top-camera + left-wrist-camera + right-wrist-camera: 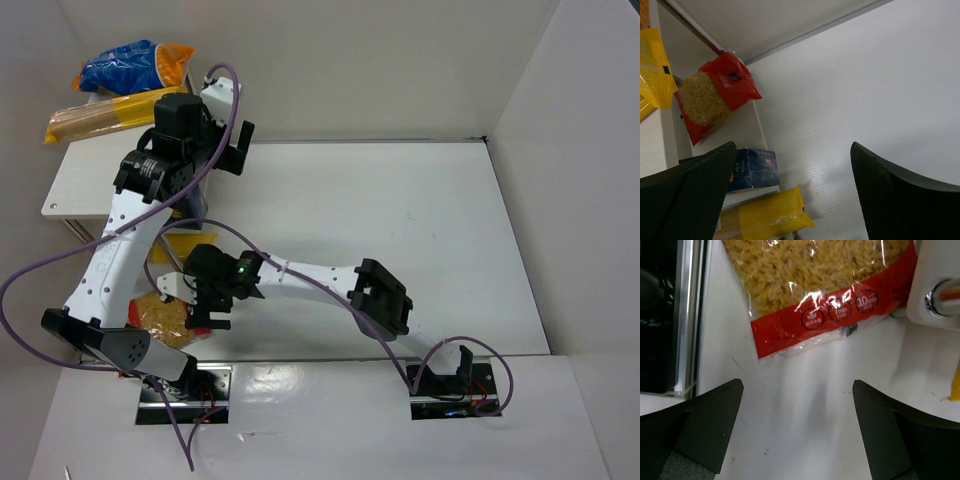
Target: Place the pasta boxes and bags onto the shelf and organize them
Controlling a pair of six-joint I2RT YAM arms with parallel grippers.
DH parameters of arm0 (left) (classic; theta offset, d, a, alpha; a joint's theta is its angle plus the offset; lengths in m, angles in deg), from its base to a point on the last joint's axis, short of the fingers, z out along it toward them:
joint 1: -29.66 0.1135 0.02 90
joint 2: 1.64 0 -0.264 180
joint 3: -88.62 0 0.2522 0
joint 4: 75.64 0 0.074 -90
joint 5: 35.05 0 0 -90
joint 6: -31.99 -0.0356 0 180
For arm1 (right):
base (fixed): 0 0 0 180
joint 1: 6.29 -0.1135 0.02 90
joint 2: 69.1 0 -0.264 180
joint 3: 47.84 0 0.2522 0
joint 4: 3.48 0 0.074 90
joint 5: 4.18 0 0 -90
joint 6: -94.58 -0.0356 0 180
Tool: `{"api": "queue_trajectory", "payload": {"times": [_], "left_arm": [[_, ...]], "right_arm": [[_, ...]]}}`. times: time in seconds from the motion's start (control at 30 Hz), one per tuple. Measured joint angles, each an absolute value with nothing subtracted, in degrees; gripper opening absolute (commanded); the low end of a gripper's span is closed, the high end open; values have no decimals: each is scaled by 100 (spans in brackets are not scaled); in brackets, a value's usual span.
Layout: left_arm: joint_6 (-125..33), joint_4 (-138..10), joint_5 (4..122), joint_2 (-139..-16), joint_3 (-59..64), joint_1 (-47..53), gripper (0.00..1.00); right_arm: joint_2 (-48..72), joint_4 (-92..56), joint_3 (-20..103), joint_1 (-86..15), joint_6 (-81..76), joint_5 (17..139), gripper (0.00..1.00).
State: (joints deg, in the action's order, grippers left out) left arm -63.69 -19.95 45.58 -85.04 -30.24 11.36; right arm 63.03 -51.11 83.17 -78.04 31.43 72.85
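Note:
The robot's right gripper goes down next, to the left in its wrist view, onto the bag's rail-side red corner [203,333] [768,337], which is below it, flat and clear of pasta.
The shelf [68,185] stands at the far left, with a blue-and-orange bag [135,65] and a long yellow spaghetti bag [100,115] at its far end. My left gripper [235,148] is open and empty beside the shelf. In the left wrist view my gripper [792,150] hangs over bare table; a red pack [715,95], a blue pack [755,167] and a yellow bag [770,217] sit in the shelf to its left. My right gripper [205,308] is open and empty just short of the clear bag with red label [165,315], which lies flat ahead of the gripper [797,385] in the right wrist view [820,280].
The left arm's metal base rail [687,315] lies left of the clear bag. A white shelf foot with a metal bolt [935,290] is to the bag's right. White walls [400,60] enclose the table behind and on the right. Purple cables [60,260] loop off the arms.

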Motion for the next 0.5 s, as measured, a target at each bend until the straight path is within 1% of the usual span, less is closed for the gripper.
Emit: {"api": "queue_trajectory", "payload": {"times": [0.23,0.5], "left_arm": [[-6360,-2006,4545,-8504,-2982,1138,100],[-6360,-1999,4541,-8504,-2939,1138,100]], "right_arm": [[6633,-5135,8870,-7865,2874,6793,97],[6878,-5155,9021,-7948,2739,6513,97]]}}
